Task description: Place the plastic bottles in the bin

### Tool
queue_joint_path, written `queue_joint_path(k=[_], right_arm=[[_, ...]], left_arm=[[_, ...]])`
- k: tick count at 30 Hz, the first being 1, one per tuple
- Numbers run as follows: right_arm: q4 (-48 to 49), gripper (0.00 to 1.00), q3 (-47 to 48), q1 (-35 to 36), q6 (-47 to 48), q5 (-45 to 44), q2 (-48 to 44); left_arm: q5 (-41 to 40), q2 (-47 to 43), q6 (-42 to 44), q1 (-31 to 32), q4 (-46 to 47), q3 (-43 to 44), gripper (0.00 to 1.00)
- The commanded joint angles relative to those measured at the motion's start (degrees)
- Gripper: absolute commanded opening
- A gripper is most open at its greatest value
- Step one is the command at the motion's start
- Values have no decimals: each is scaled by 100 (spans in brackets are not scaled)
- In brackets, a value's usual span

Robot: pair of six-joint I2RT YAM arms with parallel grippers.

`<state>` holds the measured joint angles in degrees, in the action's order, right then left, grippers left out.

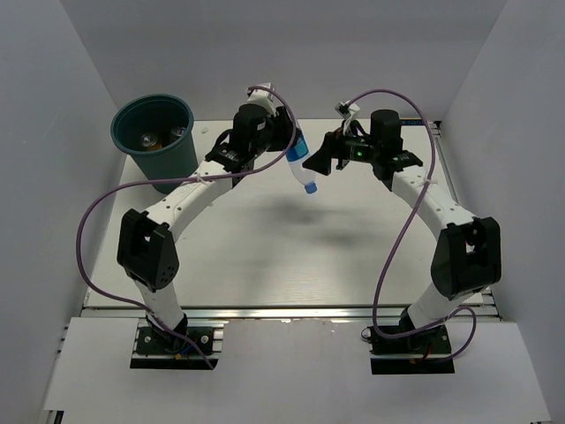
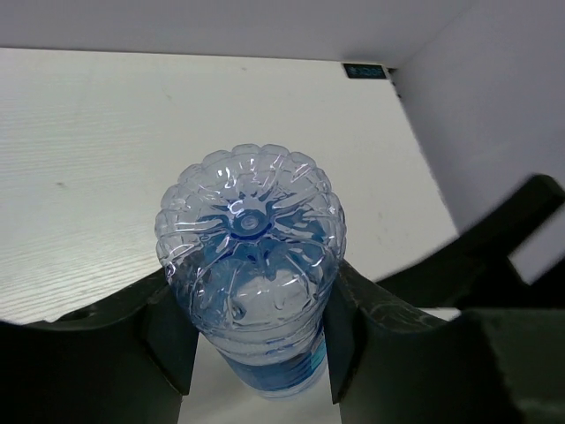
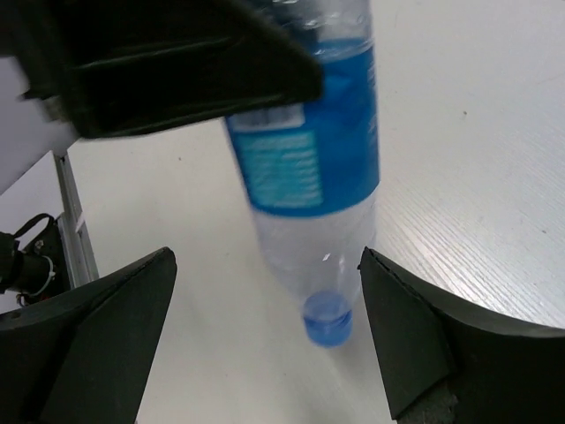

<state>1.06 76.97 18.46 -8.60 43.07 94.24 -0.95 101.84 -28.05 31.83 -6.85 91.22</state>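
I will carry the clear bottle in my left gripper to the left in the top view next, over the bin's opening, and let go of it, since my right gripper is open.
My left gripper is shut on the clear bottle with the blue label and holds it above the table, cap down. In the left wrist view the bottle's ribbed base sits between my fingers. My right gripper is open just right of the bottle; in the right wrist view the bottle hangs between its wide-open fingers without touching them. The dark teal bin stands at the far left with orange bottles inside. The slim clear bottle is not visible.
White walls close in the table on the left, back and right. The left arm stretches from its base past the bin's near side. A metal rail runs along the table's near edge.
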Motion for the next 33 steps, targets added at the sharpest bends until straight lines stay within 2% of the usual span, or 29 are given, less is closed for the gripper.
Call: queue_joint_path(k=[1,4,6,11,14,16,17,21,24,27,28,33], right_arm=[[263,89,-85,26,34,254,-520],[97,90,-164,17,156,290,-783],[78,89,-322,9,332,246,-1020],[87,89,-700,-105,544,-175,-1460],[0,89,-832,-220,544,-211,-1531],[-27,89,-920,-290,579,-238,-1557],[-70,89,-929,-308,579,-264,-1557],[-369,89,-938,-404,666,-334,-1557],[-405,89,-1017,-448,702,-430,-1601],[-457,89,-1026,-484,711,-466,-1610],[-466,90,-1035,-492,728,-466,-1610],[-467,89,-1026,-519,685,-519,-1610]], left_arm=[[-1132,-499,379,-142,-421,554,32],[-1460,-507,441,-712,-948,1142,29],[-1600,-604,389,-1336,-1151,1450,30],[-2636,-912,433,-2618,-1213,1776,36],[-2970,-1017,336,-3137,-1248,1829,37],[-3348,-1044,362,-3175,-1161,1716,38],[-3507,-1026,362,-3462,-1134,1671,39],[-3001,-833,195,-3798,-863,1434,44],[-3042,-658,116,-3843,-862,1425,52],[-3078,-429,133,-3878,-949,1512,96],[-3069,-324,133,-3878,-1045,1582,98],[-2850,-323,204,-3878,-1371,2030,98]])
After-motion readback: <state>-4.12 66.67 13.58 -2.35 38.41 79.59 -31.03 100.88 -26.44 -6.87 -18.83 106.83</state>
